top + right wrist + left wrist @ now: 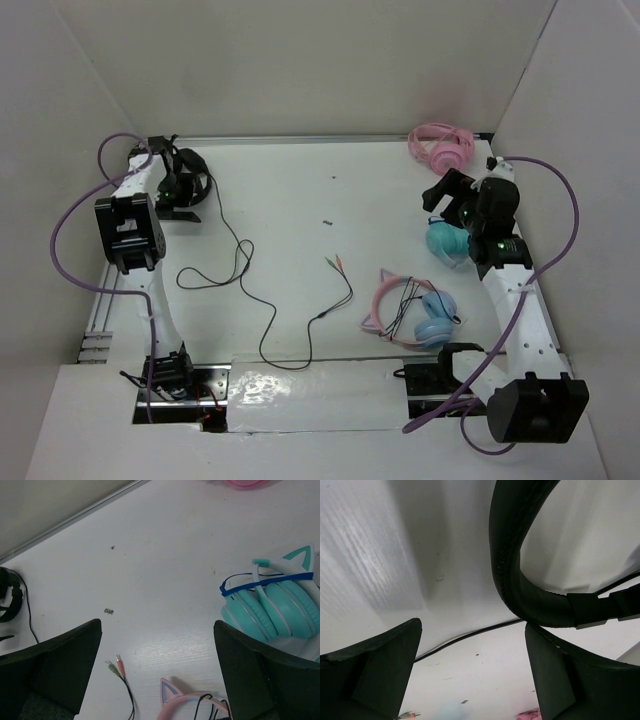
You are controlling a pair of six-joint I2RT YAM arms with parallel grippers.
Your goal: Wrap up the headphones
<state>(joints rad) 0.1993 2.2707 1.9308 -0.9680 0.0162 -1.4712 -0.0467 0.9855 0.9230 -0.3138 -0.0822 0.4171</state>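
I will lower my left gripper next and shift it over the headband's bend (511, 589), because the bend is below the gripper's open fingers and toward the right in the wrist view.
The black headphones (198, 180) lie at the far left of the table. Their thin cable (262, 320) snakes across the table to a pair of plugs (333, 261). My left gripper (172, 192) is right at them, open. In the left wrist view the headband (510, 565) curves just above the right finger (570, 675), and the cable (465, 637) crosses the table between the jaws with nothing gripped. My right gripper (450, 195) hovers open at the right, and its view shows the plugs (116, 666) on the table between its fingers.
Teal cat-ear headphones (445, 243) sit under the right gripper. Pink headphones (440, 145) lie at the back right corner. Pink-and-blue cat-ear headphones (410, 315) lie at the front right. White walls close in the table on three sides.
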